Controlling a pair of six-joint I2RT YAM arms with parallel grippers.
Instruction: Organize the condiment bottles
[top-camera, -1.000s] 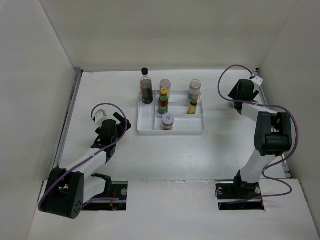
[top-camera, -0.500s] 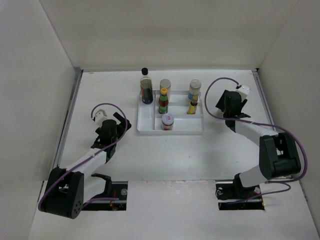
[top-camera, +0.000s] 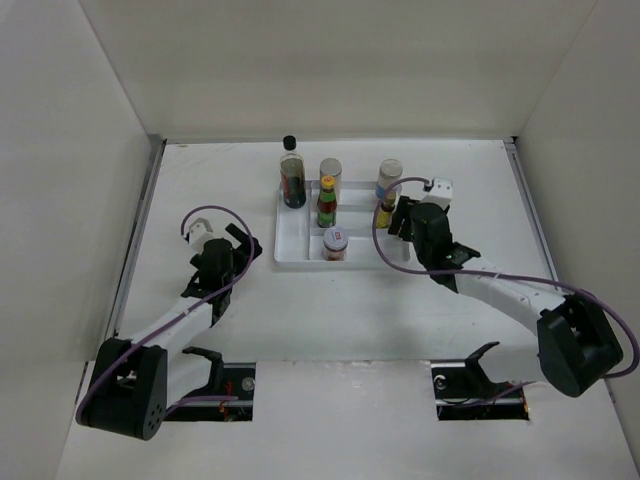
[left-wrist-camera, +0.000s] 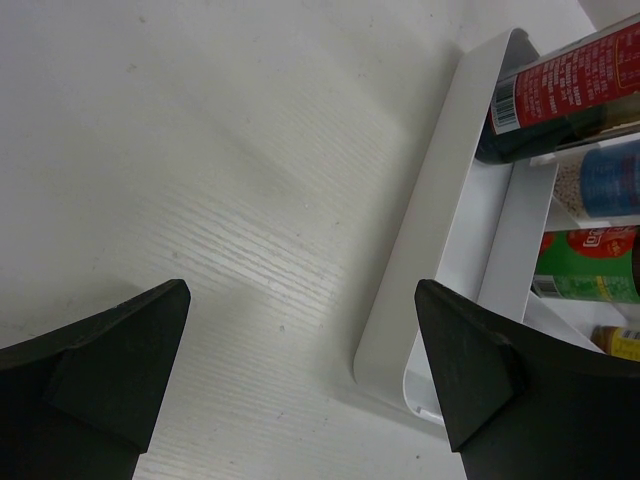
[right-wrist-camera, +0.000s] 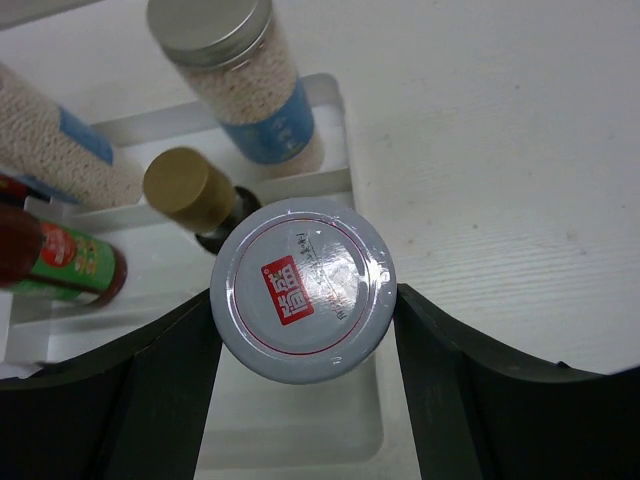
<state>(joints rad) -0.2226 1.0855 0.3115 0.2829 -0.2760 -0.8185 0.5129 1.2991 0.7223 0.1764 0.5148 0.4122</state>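
I need to lower my right gripper into the tray's near corner (top-camera: 391, 247) (right-wrist-camera: 311, 408) by the tiny yellow bottle next, because the bottom of the tray is clear there for the jar I am holding.
A white tray (top-camera: 300, 238) holds the dark black-capped bottle (top-camera: 292, 176), the silver-lidded jar (top-camera: 330, 171), the red-sauce yellow-capped bottle (top-camera: 326, 203), a red-labelled jar (top-camera: 335, 243), the blue-labelled white jar (top-camera: 388, 177) and the tiny yellow bottle (right-wrist-camera: 190, 190). My right gripper (top-camera: 402, 222) is shut on a second red-labelled jar (right-wrist-camera: 300, 290), grey-lidded, and holds it over the tray's right compartment, beside the tiny bottle. My left gripper (top-camera: 245, 250) is open and empty above the table, just left of the tray's left rim (left-wrist-camera: 430, 250).
White walls enclose the table on the left, back and right. The right arm's purple cable (top-camera: 500, 282) loops over the table right of the tray. The tiny yellow bottle (right-wrist-camera: 60, 262) stands close left of the held jar.
My right arm has swung left from the far right side of the table to the tray's right side. The left arm has not moved.
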